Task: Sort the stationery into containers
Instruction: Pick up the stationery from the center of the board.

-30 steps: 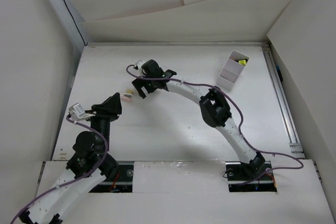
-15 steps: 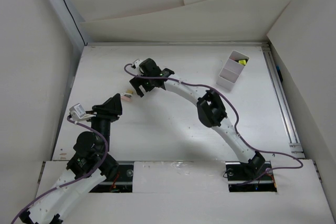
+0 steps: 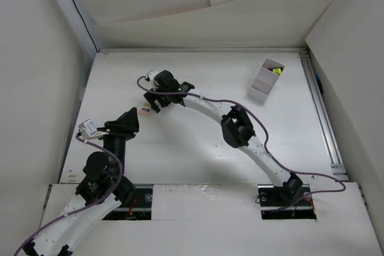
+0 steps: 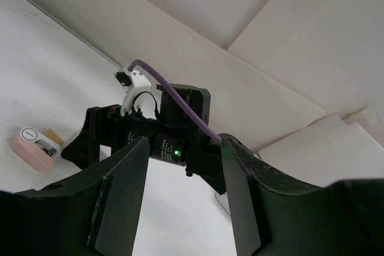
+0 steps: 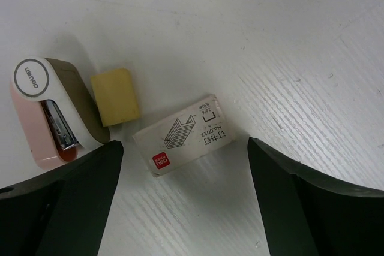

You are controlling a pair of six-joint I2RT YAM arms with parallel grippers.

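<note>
I should next move my right gripper gently and slightly toward the stapler (image 5: 48, 112) and close it on the short ends of the staple box (image 5: 185, 136), because its open fingers are already on either side of them.
The stationery on the table is a pink-and-white mini stapler (image 5: 48, 112), a yellow eraser (image 5: 116, 96) and a white staple box (image 5: 187, 133), lying close together. No markers show. My right gripper (image 5: 186, 202) is open just above them, its fingers on either side of the staple box; in the top view it (image 3: 153, 101) hangs over the stapler (image 3: 144, 111). The pale divided tray (image 3: 266, 80) stands at the far right with a yellow item (image 3: 276, 71) in its far compartment. My left gripper (image 3: 129, 121) is open and empty, near the stapler (image 4: 33, 148).
White walls close in the table on the left, back and right. A metal rail (image 3: 324, 118) runs along the right edge. The right arm's wrist and purple cable (image 4: 174, 142) fill the middle of the left wrist view.
My right gripper has moved left and now hangs over the stapler, eraser and staple box. The left arm has not moved.
</note>
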